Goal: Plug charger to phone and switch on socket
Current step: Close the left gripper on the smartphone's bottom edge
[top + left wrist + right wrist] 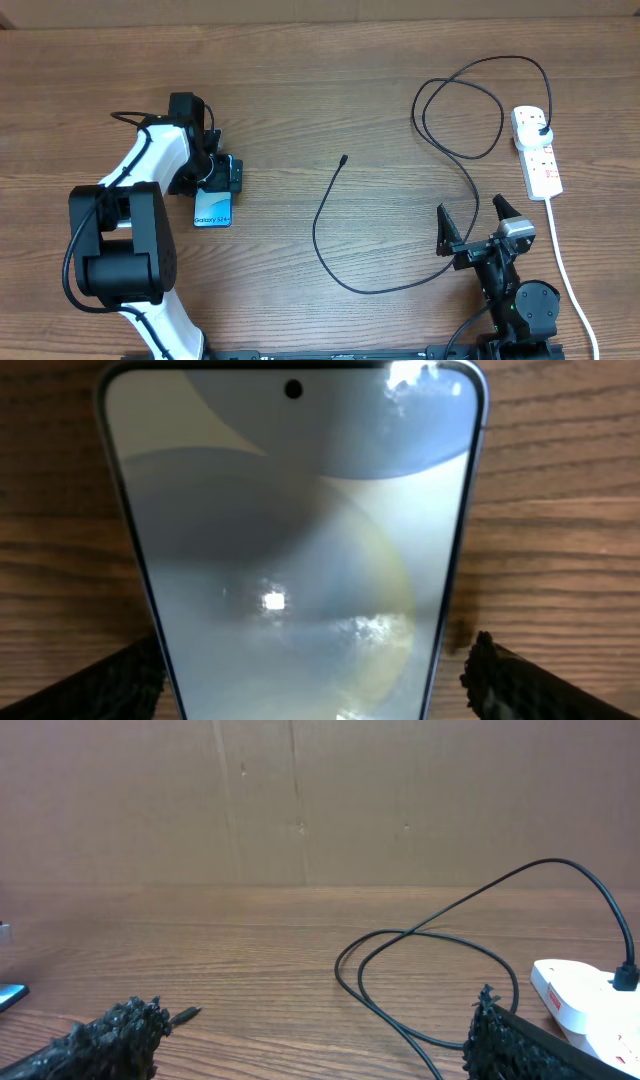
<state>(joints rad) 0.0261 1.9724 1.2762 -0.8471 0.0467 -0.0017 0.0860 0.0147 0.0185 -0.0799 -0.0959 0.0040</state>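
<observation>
My fingers are already on both sides of the phone (212, 209) with one gap showing, so my left gripper will stay over it and close its fingers onto the phone's long side edges next.
The phone (212, 209) lies flat on the wooden table at the left, with its teal "Galaxy S24" screen up. My left gripper (221, 172) is open over its far end. In the left wrist view the phone (290, 540) fills the frame and the left gripper (315, 665) has a finger on each side, with a gap at the right one. The charger cable (330, 205) loops across the middle. Its connector tip (344, 158) lies free and its plug (541, 131) sits in the white socket strip (537, 155). My right gripper (472, 222) is open and empty near the front.
In the right wrist view the right gripper (310, 1025) faces a cardboard wall (300, 800) behind the table. The cable loops (430, 940), the connector tip (185, 1014) and the socket strip (580, 1000) lie ahead. The strip's white cord (565, 265) runs toward the front right.
</observation>
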